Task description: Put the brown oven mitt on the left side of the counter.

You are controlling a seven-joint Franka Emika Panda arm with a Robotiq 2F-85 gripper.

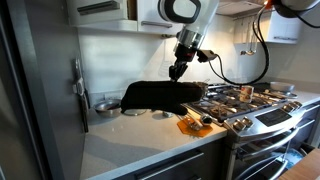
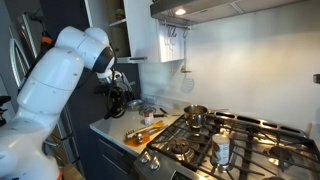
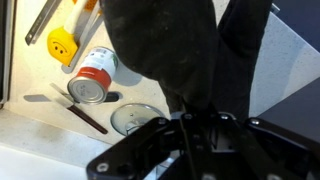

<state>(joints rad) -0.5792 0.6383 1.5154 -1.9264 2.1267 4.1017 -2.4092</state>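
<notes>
The mitt [image 1: 150, 96] still hangs above the bare counter [image 1: 143, 129] beside the orange item. My gripper will lower it toward that open counter next and release it there.
The black oven mitt [image 1: 150, 96] is a long dark floppy piece of fabric, held up at one end and draping down toward the pale counter [image 1: 130, 142]. My gripper [image 1: 178, 70] is shut on the mitt's end above the counter, near the stove's edge. In an exterior view the mitt [image 2: 117, 102] hangs as a dark mass under my gripper [image 2: 118, 88]. In the wrist view the mitt [image 3: 165, 40] fills the middle, pinched between the closed fingers [image 3: 190, 122].
A gas stove [image 1: 250, 100] with a pot [image 2: 195, 115] adjoins the counter. On the counter are an orange item [image 1: 190, 123], a can [image 3: 95, 78], a yellow tool [image 3: 62, 42], round discs [image 1: 134, 113] and a metal bowl [image 1: 103, 104]. A fridge [image 1: 40, 100] bounds the far end.
</notes>
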